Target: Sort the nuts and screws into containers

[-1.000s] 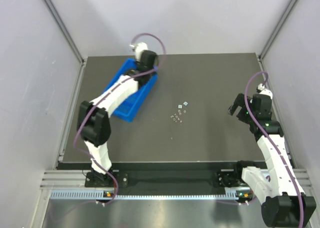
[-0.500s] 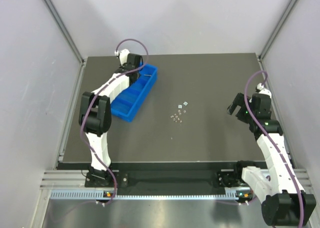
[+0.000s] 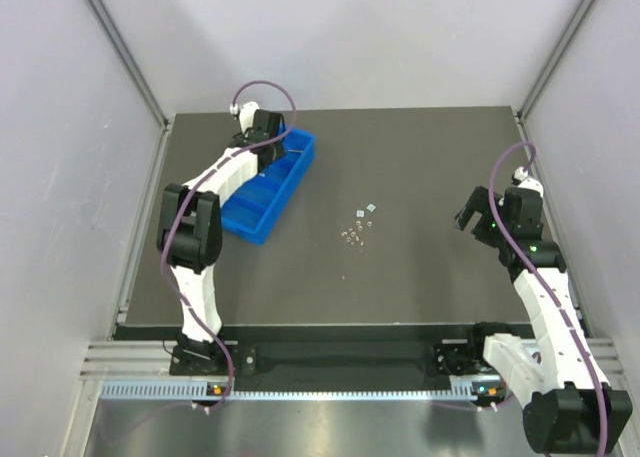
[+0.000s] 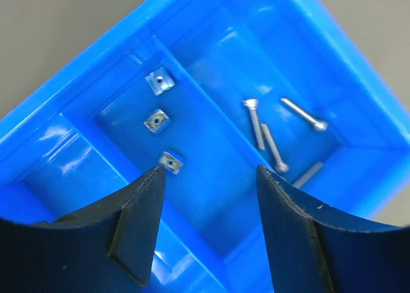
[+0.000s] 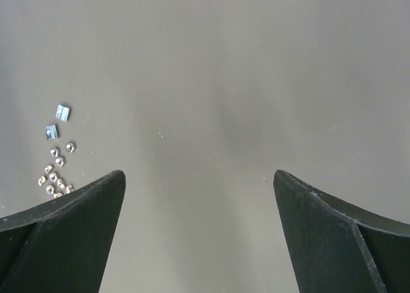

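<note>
Next, my left gripper swings off the tray (image 3: 262, 209) back toward the loose nuts (image 3: 356, 229), then down onto the rectangular one nearest the small nuts, as it is unsorted.
The blue tray (image 3: 262, 209) lies at the back left of the table. My left gripper (image 3: 270, 143) hovers open and empty over its far end. In the left wrist view the gripper (image 4: 209, 172) looks down into the tray (image 4: 211, 46): three square nuts (image 4: 154, 120) lie in one compartment and several screws (image 4: 255, 121) in the neighbouring one. A cluster of loose nuts (image 3: 356, 229) lies on the table's middle. My right gripper (image 3: 478, 220) is open and empty, well right of that cluster. The right wrist view (image 5: 198, 174) shows the nuts (image 5: 55, 172) at its left edge.
The dark table mat (image 3: 430, 157) ends at metal rails on the left and right. Grey walls enclose the cell. The left arm (image 3: 225, 177) stretches diagonally over the tray's left side.
The left wrist has swung left from above the tray's far end to its back left corner, uncovering the tray. The right arm has not moved.
</note>
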### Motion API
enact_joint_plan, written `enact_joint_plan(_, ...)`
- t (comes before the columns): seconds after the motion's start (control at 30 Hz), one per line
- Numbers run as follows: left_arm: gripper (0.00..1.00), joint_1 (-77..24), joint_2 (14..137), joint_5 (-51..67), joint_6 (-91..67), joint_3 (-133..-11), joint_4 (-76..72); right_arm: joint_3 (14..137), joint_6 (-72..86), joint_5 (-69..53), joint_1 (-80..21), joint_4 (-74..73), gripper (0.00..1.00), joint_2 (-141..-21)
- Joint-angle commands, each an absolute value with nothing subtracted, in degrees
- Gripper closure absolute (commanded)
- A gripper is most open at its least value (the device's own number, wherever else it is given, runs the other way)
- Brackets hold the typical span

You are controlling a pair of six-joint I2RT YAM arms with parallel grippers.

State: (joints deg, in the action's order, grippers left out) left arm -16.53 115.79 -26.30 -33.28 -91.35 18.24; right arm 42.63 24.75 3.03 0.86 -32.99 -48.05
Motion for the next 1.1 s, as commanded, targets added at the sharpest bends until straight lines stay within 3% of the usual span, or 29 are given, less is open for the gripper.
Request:
enact_joint_plan(0.0, 0.36, -19.6, 108.0, -23.9, -31.6, -91.1, 17.5, 42.4, 25.1, 3.8, 0.4, -31.6, 0.0, -47.2)
enact_joint_plan(0.2, 0.34, -32.9, 103.4, -27.2, -30.3, -90.4, 18.0, 41.9, 25.0, 3.7, 0.4, -31.6, 0.01, -47.3)
enact_joint_plan(0.37, 0.37, -41.5, 107.0, -26.3, -31.8, -91.0, 18.5, 41.7, 24.7, 4.0, 0.4, -31.6, 0.0, -47.0)
enact_joint_plan(0.67, 0.39, -44.7, 115.9, -18.7, -28.4, -95.0, 22.1, 40.7, 23.8, 5.4, 0.4, -32.5, 0.0, -45.2)
enact_joint_plan(1.07, 0.39, -45.6, 125.0, -17.9, -27.2, -99.2, 26.4, 41.0, 23.8, 5.5, 0.4, -32.5, 0.0, -45.7)
